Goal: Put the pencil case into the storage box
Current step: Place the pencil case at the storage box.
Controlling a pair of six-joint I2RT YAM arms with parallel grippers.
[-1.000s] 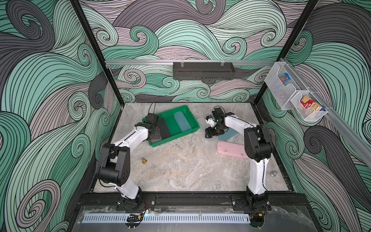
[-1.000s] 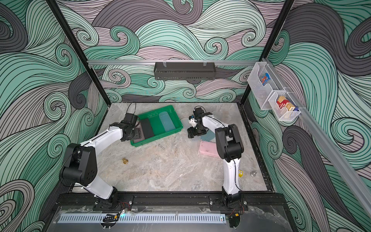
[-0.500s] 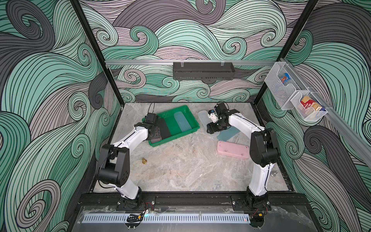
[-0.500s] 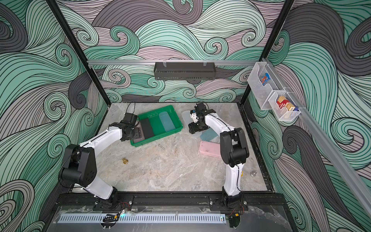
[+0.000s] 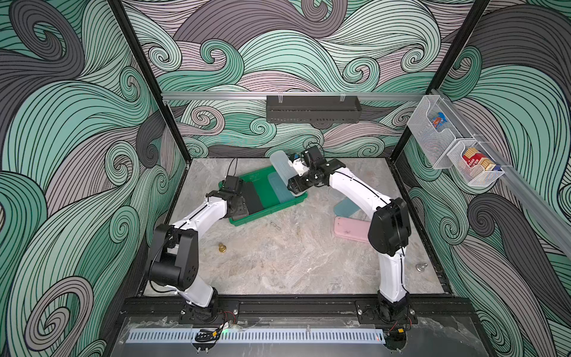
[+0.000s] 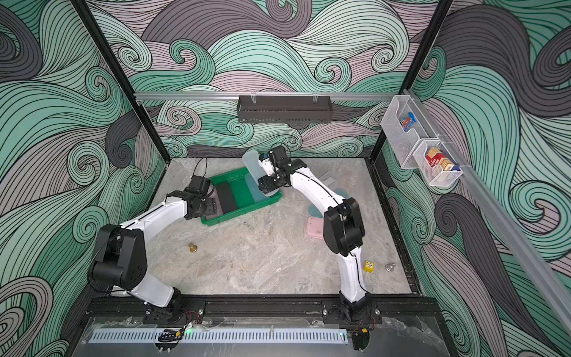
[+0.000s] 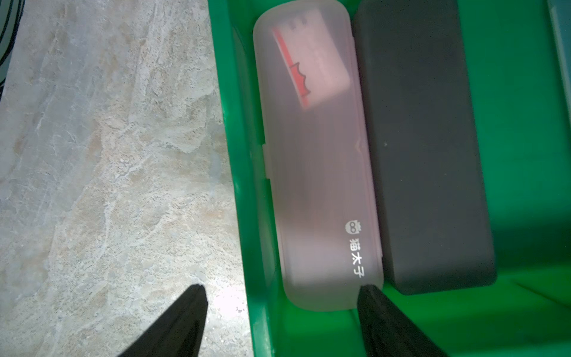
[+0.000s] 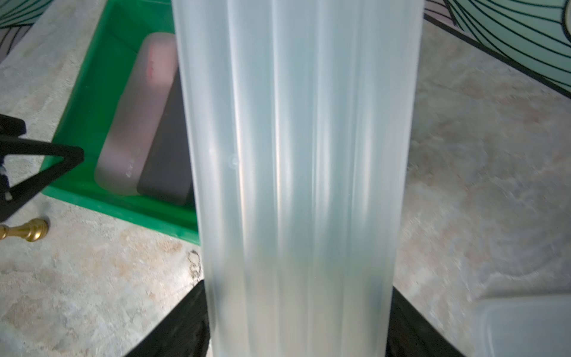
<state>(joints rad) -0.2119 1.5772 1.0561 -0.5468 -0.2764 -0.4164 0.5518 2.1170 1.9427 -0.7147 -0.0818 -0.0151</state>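
I need to move my right gripper toward the black case next, then down to release in the green gap beside the pale blue case (image 5: 279, 191), because that gap is empty.
My right gripper (image 8: 298, 287) is shut on a frosted clear pencil case (image 8: 296, 154) and holds it in the air over the far right end of the green storage box (image 5: 265, 213). Both top views show that raised pencil case (image 5: 279, 165) (image 6: 251, 163) in the right gripper (image 5: 289, 168) (image 6: 262, 168). In the box lie a frosted pink case (image 7: 315, 173), a black case (image 7: 423, 148) and a pale blue case (image 5: 279, 191). My left gripper (image 7: 282, 289) is open and straddles the box's left wall (image 7: 238, 173) at the pink case's near end.
A teal case (image 5: 346, 208) and a pink case (image 5: 352, 228) lie on the table under the right arm. A brass knob (image 5: 222, 247), a silver knob (image 5: 420, 267) and a yellow die (image 6: 368, 266) lie loose. The black trough (image 5: 312, 108) and wire bins (image 5: 454, 145) hang on the walls.
The right gripper has risen from the table with the frosted clear pencil case and carried it left to the box. The left arm has stayed put.
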